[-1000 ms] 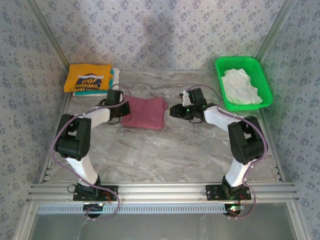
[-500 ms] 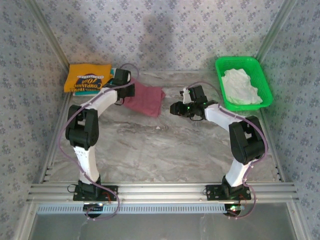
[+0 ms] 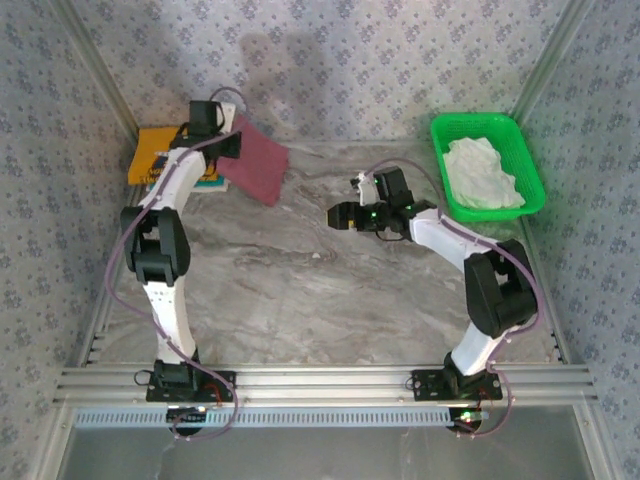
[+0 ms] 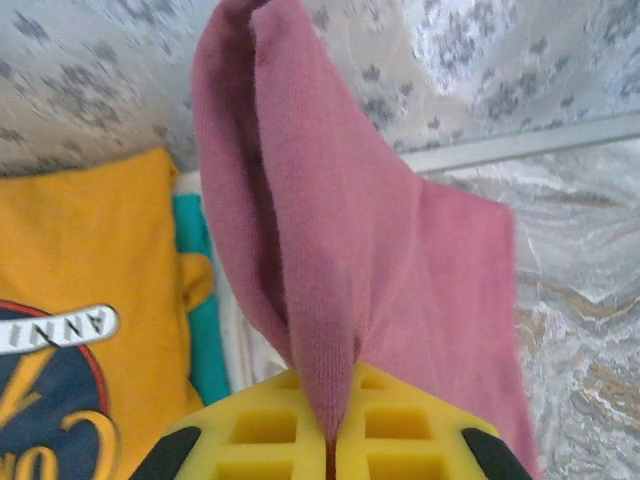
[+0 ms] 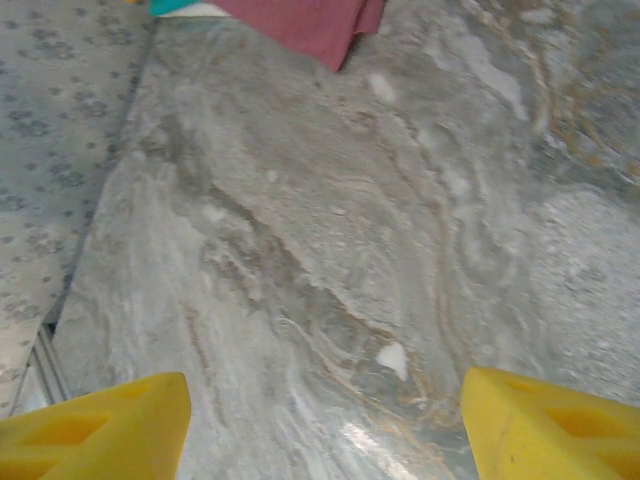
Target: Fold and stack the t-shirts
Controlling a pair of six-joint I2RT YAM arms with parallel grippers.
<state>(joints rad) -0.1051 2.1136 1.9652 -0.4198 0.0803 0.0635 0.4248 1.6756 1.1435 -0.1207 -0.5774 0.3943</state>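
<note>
I will next move my left gripper sideways and release the folded maroon t-shirt [image 3: 253, 162] over the yellow-orange t-shirt [image 3: 160, 155], because that one lies between the gripper and the nearer side wall.
My left gripper [image 3: 226, 146] is shut on the folded maroon t-shirt [image 3: 253, 162], which hangs in the air by the back wall, just right of the stack. In the left wrist view the maroon t-shirt [image 4: 340, 250] rises from between the closed yellow pads [image 4: 400, 425]. The yellow-orange t-shirt [image 3: 160, 155] with dark-blue lettering tops the stack at the back left; under it the teal t-shirt [image 4: 200, 300] and a white layer show. A white t-shirt [image 3: 482, 172] lies crumpled in the green basket [image 3: 532, 160]. My right gripper [image 3: 336, 214] stands open over bare table, its jaws wide apart.
The marbled table [image 3: 330, 290] stretches between the arms. Patterned walls close in the back and both sides, and a metal rail [image 3: 320, 382] runs along the near edge. In the right wrist view the maroon t-shirt's corner [image 5: 310, 25] hangs at the top.
My left gripper has lifted the maroon t-shirt off the table and carried it back and left, up beside the stack. The right gripper has shifted slightly left.
</note>
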